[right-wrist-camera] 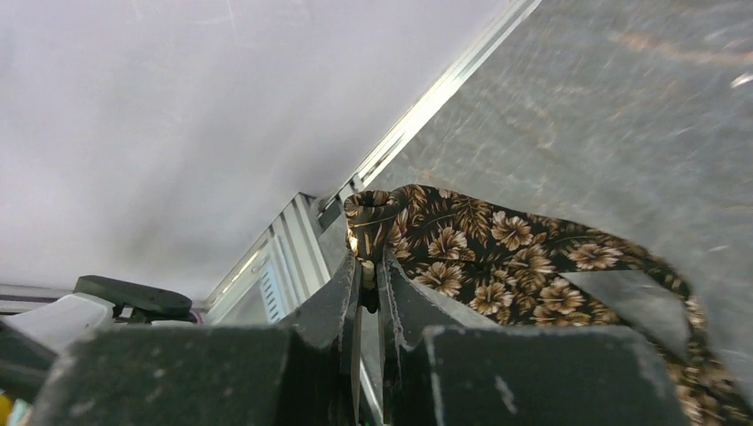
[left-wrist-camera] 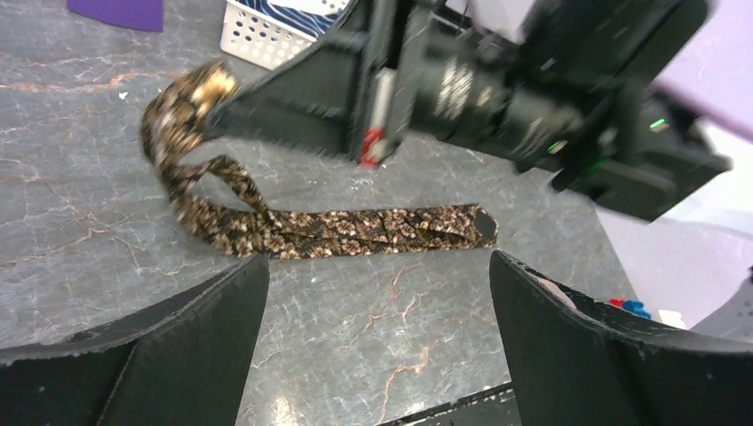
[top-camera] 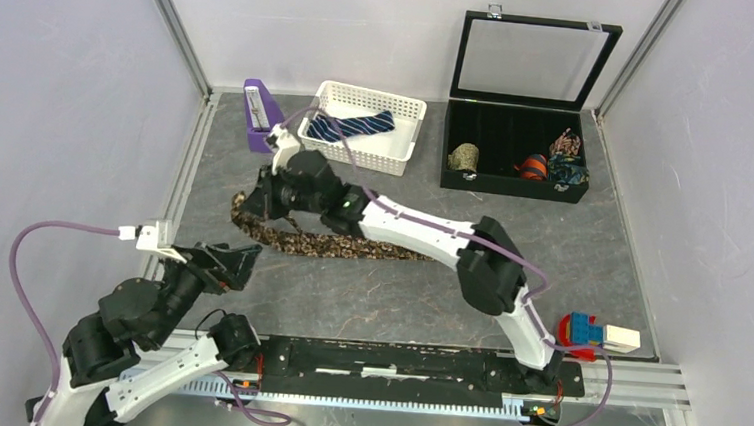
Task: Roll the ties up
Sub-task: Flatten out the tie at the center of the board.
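Note:
The right gripper comes down toward the tie's bend on the tabletop next and releases it there, because the curled end is held raised above the table.
The brown-and-tan print tie (top-camera: pixel 340 248) lies stretched across the grey table, its left end folded over. My right gripper (top-camera: pixel 259 197) is shut on that curled end, and the wrist view shows the fabric (right-wrist-camera: pixel 462 253) pinched between the closed fingertips (right-wrist-camera: pixel 366 266). The same tie shows in the left wrist view (left-wrist-camera: pixel 337 231) with its end lifted. My left gripper (top-camera: pixel 246 260) is open and empty, high over the table just near of the tie; its fingers (left-wrist-camera: pixel 568 355) frame bare tabletop. The navy striped tie (top-camera: pixel 354 126) lies in the white basket (top-camera: pixel 397 152).
A purple metronome-like object (top-camera: pixel 260 115) stands at the back left. An open black case (top-camera: pixel 517 158) at the back right holds several rolled ties. A red-blue-white toy (top-camera: pixel 595 334) sits at the near right. Metal frame rails edge the table.

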